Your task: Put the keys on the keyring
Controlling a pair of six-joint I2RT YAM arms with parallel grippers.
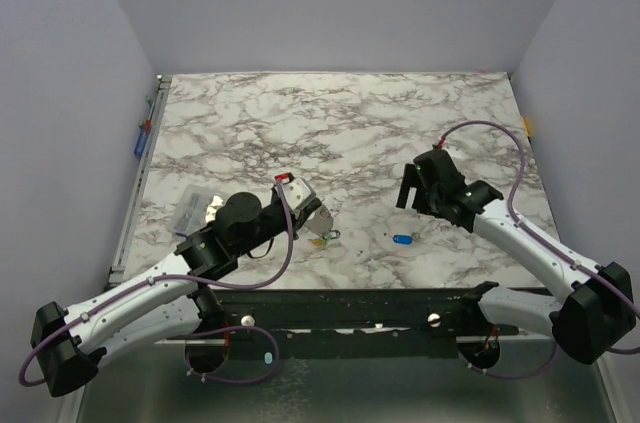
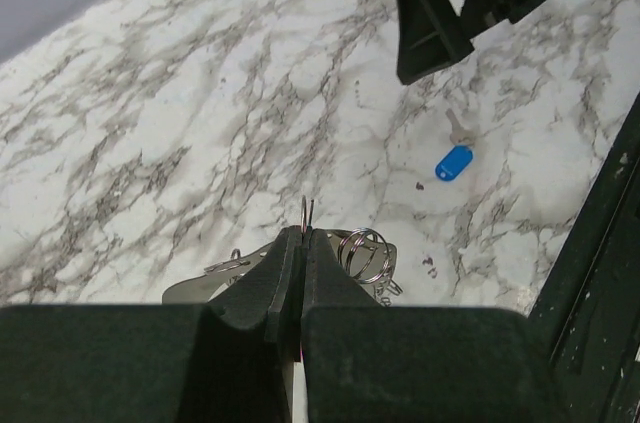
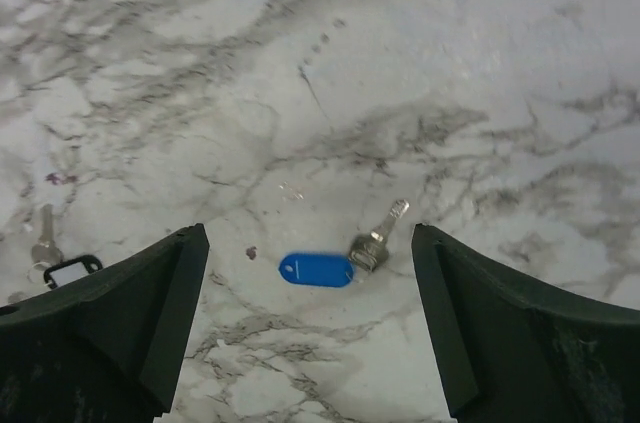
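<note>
The blue tag's end by the key is below the open fingers, so next I need to move my right gripper down and back toward the black bar, onto that end.
My left gripper is shut on the keyring. In the left wrist view only a thin double wire edge of the keyring pokes out above the fingertips. Small silver split rings lie just right of the fingers. Green and yellow tagged keys lie beside the left gripper. A blue-tagged key lies between the arms; it also shows in the left wrist view and the right wrist view. My right gripper is open and empty. In the right wrist view it hovers over the blue tag with the tag between its jaws.
A clear plastic bag lies left of the left arm. Another key with a white tag lies left of the right gripper's fingers. The black rail runs along the table's near edge. Walls stand on three sides.
</note>
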